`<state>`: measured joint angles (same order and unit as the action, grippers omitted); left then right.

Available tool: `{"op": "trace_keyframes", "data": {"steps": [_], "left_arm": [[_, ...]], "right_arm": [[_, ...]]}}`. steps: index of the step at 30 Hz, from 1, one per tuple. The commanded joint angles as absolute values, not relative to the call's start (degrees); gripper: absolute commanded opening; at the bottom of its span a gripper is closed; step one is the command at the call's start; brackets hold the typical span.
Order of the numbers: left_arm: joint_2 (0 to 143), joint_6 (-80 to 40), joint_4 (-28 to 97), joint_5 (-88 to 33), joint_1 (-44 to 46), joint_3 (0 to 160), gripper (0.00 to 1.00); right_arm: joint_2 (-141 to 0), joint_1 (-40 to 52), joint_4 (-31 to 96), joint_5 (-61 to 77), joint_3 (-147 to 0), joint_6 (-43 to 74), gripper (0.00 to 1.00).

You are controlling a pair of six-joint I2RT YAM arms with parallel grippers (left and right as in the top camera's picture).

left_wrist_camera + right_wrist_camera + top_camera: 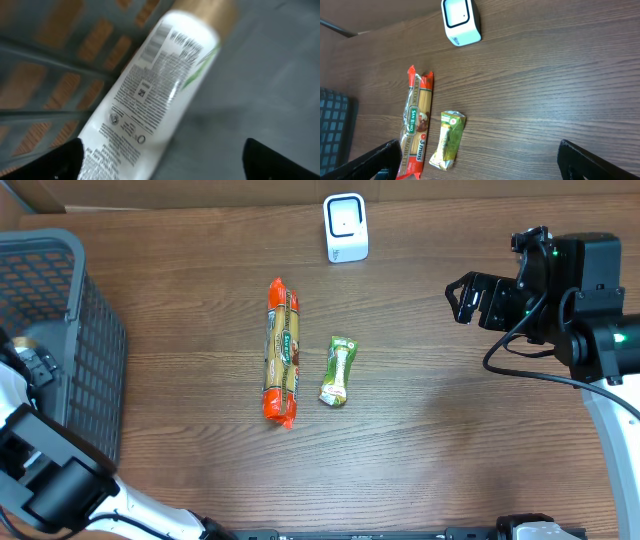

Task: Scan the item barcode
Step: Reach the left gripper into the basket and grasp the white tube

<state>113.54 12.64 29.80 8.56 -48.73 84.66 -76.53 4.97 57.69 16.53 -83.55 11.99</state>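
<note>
The left gripper moves down onto the white tube's printed body next, shifting toward the slatted side of the basket.
A white tube with a gold cap and a barcode near the cap lies on the floor of the grey basket. My left gripper hangs just over it, open. The tube's lower end is next to the left finger; the right finger stands well apart from it. The white scanner stands at the table's far edge, also in the right wrist view as the scanner. My right gripper hovers open at the right, nothing between its fingers.
A spaghetti pack and a small green packet lie mid-table, both also in the right wrist view, pack and packet. The basket fills the left side. The left arm reaches in from the front left.
</note>
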Motion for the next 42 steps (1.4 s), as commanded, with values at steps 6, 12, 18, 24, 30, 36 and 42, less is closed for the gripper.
{"op": "trace_keyframes", "data": {"steps": [6,12,18,24,30,36,42], "left_arm": [[119.0,16.0,25.3,16.9,-48.3,84.4,0.97],[124.0,16.5,25.7,16.4,-48.2,84.4,0.48],[122.9,14.9,26.3,16.2,-46.9,85.1,0.04],[116.2,11.1,26.4,15.9,-45.1,87.3,0.04],[105.8,8.5,27.2,15.4,-44.6,89.2,0.04],[93.0,3.3,31.2,15.0,-44.5,89.2,0.04],[73.4,-3.3,40.7,0.1,-42.9,89.2,0.04]], "right_arm": [[-76.7,5.3,57.4,16.6,-85.1,12.2,1.00],[-76.7,5.3,57.4,16.6,-85.1,12.2,1.00],[-76.7,5.3,57.4,16.6,-85.1,12.2,1.00],[-76.7,5.3,57.3,16.6,-85.1,12.1,1.00],[-76.7,5.3,57.4,16.6,-85.1,12.1,1.00],[-76.7,5.3,57.3,16.6,-85.1,12.1,1.00],[-76.7,5.3,57.4,16.6,-85.1,12.1,1.00]]}}
